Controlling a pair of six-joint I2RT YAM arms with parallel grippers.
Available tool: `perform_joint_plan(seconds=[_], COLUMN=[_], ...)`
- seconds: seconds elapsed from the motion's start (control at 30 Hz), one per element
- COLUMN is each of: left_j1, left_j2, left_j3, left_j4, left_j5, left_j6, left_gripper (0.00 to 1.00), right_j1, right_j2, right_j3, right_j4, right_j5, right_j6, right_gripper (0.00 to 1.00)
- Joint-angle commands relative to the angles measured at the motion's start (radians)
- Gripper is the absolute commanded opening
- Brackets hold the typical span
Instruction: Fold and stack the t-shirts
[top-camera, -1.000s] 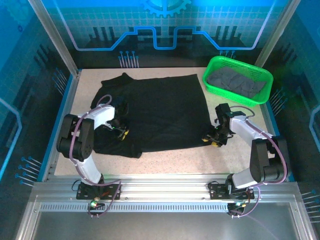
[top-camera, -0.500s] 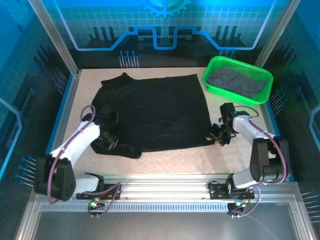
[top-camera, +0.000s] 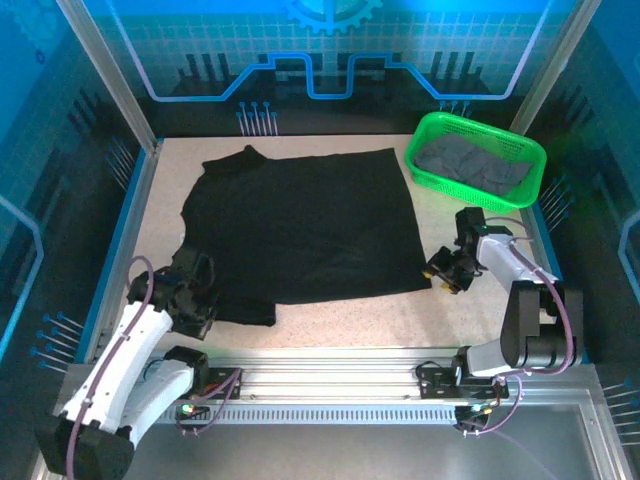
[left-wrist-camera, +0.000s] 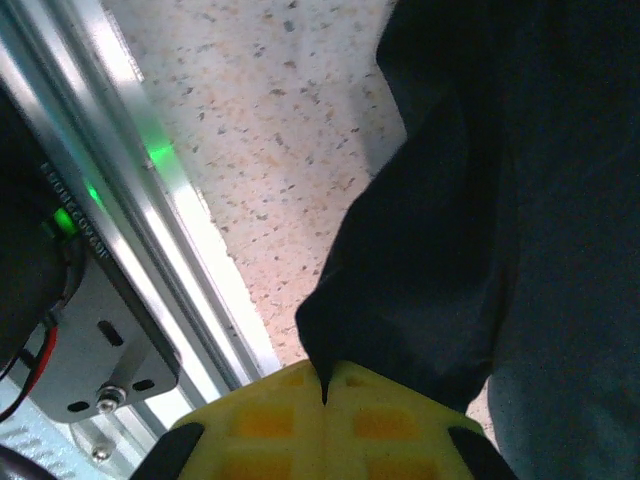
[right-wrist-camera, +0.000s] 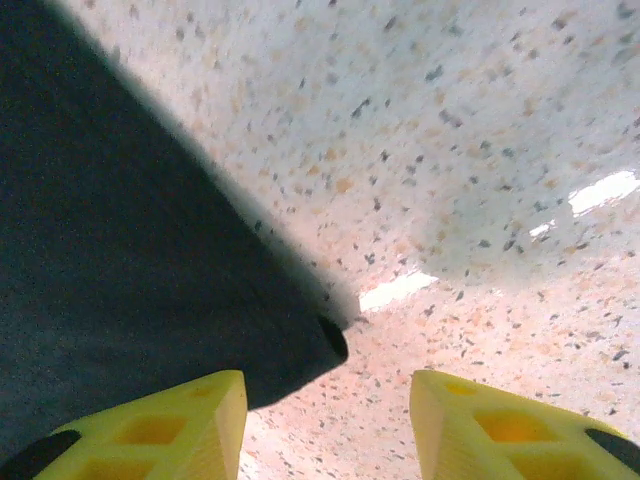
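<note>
My right gripper moves onto the doubled hem at the shirt's near corner next and then closes there, since its gap holds mostly bare table.
A black t-shirt (top-camera: 300, 225) lies spread flat across the middle of the table. My left gripper (top-camera: 203, 300) is at its near left corner, close to the table's front rail. In the left wrist view its yellow jaws (left-wrist-camera: 323, 388) are shut on a pinch of the black cloth (left-wrist-camera: 460, 200). My right gripper (top-camera: 446, 272) hovers at the shirt's near right corner. In the right wrist view it (right-wrist-camera: 326, 400) is open, and the shirt's corner (right-wrist-camera: 325, 345) lies on the table just ahead of the gap, not gripped. Dark grey t-shirts (top-camera: 472, 163) lie crumpled in the green basket.
The green mesh basket (top-camera: 416, 148) stands at the back right, just beyond the right arm. An aluminium rail (top-camera: 330, 362) runs along the table's near edge, close under the left gripper. Bare speckled tabletop (top-camera: 360, 320) shows in front of the shirt.
The left arm has swung back toward the near left corner and its jaws have closed on the cloth, drawing the bunched left side out flat. The right gripper has shifted slightly right.
</note>
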Motion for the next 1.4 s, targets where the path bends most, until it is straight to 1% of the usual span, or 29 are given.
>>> perform_joint_plan(seconds=[0.0, 0.17, 0.33, 0.53, 0.6, 0.63, 0.7, 0.77, 0.8, 0.97, 1.03, 1.07, 1.17, 1.37], left_j1=[-0.006, -0.006, -0.006, -0.006, -0.007, -0.006, -0.008, -0.007, -0.008, -0.006, -0.005, -0.005, 0.008, 0.082], left_j2=[-0.041, -0.083, -0.094, -0.101, -0.100, -0.099, -0.095, -0.087, -0.080, -0.033, -0.009, 0.008, 0.086, 0.254], left_j3=[0.021, 0.017, 0.020, 0.025, 0.021, 0.021, 0.029, 0.042, 0.049, 0.081, 0.098, 0.107, 0.156, 0.281], left_j4=[-0.120, -0.150, -0.160, -0.159, -0.146, -0.137, -0.105, -0.047, -0.007, 0.180, 0.251, 0.293, 0.389, 0.469], left_j5=[0.019, 0.038, 0.036, 0.035, 0.039, 0.040, 0.036, 0.028, 0.023, -0.020, -0.042, -0.046, -0.033, 0.010], left_j6=[-0.065, -0.101, -0.105, -0.108, -0.110, -0.110, -0.108, -0.089, -0.078, -0.004, 0.025, 0.036, 0.073, 0.174], left_gripper=[0.00, 0.00, 0.00, 0.00, 0.00, 0.00, 0.00, 0.00, 0.00, 0.00, 0.00, 0.00, 0.00, 0.00], right_j1=[-0.020, -0.014, 0.005, 0.028, 0.033, 0.034, 0.037, 0.041, 0.046, 0.079, 0.082, 0.083, 0.092, 0.104], right_j2=[0.031, 0.042, 0.038, 0.099, 0.116, 0.124, 0.138, 0.134, 0.123, 0.078, 0.069, 0.064, 0.059, 0.115], right_j3=[-0.012, -0.045, -0.072, -0.077, -0.077, -0.073, -0.056, -0.033, -0.020, 0.043, 0.046, 0.081, 0.125, 0.247], right_j4=[0.023, 0.050, 0.055, 0.105, 0.125, 0.134, 0.141, 0.137, 0.131, 0.083, 0.060, 0.051, 0.023, -0.032], right_j5=[-0.050, -0.097, -0.097, -0.105, -0.096, -0.090, -0.080, -0.075, -0.067, -0.027, -0.029, -0.030, -0.030, -0.021], right_j6=[0.063, 0.118, 0.136, 0.159, 0.167, 0.169, 0.172, 0.172, 0.169, 0.133, 0.134, 0.137, 0.143, 0.148], right_gripper=[0.46, 0.43, 0.41, 0.39, 0.34, 0.28, 0.14, 0.03, 0.00, 0.00, 0.00, 0.00, 0.00, 0.00])
